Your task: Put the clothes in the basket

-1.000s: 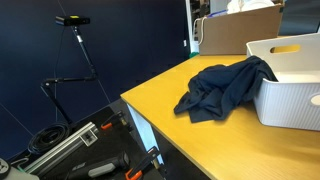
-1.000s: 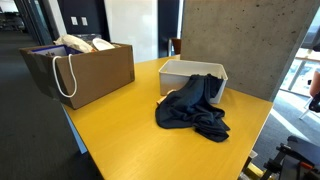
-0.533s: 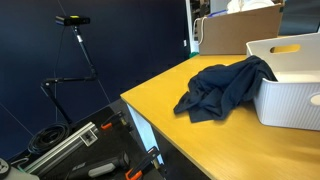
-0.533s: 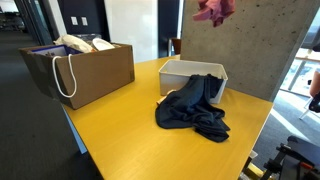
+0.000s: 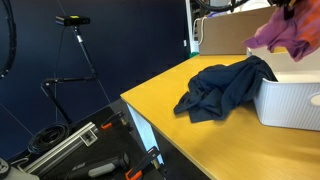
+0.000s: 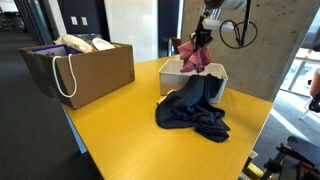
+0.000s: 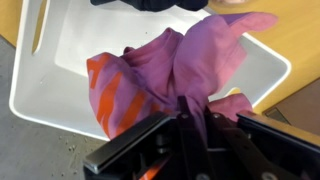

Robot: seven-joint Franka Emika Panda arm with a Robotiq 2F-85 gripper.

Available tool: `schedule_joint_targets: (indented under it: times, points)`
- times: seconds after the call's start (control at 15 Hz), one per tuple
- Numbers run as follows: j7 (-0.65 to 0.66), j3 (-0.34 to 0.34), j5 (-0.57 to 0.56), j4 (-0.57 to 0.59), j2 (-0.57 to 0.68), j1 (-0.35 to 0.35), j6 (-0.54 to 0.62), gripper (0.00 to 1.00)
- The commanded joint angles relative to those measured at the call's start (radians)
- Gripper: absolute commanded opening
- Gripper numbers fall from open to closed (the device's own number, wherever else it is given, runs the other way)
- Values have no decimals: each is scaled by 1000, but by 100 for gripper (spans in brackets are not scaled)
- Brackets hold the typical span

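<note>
I will lower my gripper toward the draped end of the dark blue garment next and let go of the pink and orange garment (image 7: 165, 70), because the open inside of the basket is below it.
My gripper (image 7: 196, 106) is shut on a pink and orange garment (image 7: 165, 70), which hangs from the jaws above the white basket (image 7: 40, 95). In both exterior views the pink garment (image 6: 195, 54) (image 5: 283, 32) hangs over the basket (image 6: 166, 73) (image 5: 290, 100). A dark blue garment (image 6: 192, 108) (image 5: 220, 88) lies on the yellow table (image 6: 110, 135), draped over the basket's front edge. The gripper (image 6: 203, 34) is above the basket.
A brown cardboard box (image 6: 85, 70) with white handles and cloth inside stands on the table beside the basket. A concrete wall (image 6: 250, 45) rises behind the basket. A tripod (image 5: 75, 40) and tools (image 5: 70, 150) are beyond the table's edge.
The gripper has come down from the top of view, carrying the pink garment to just above the basket. The blue garment has not moved.
</note>
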Motion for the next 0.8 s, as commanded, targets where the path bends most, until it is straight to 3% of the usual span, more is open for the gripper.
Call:
schedule_joint_targets:
  times: [0.0, 0.4, 0.53, 0.73]
  points:
    - [-42, 18, 25, 160, 142, -33, -67, 3]
    - [-101, 73, 13, 143, 187, 12, -85, 3]
    - [-75, 72, 3, 144, 188, 33, -86, 36]
    - [-32, 36, -20, 110, 122, 53, -67, 56]
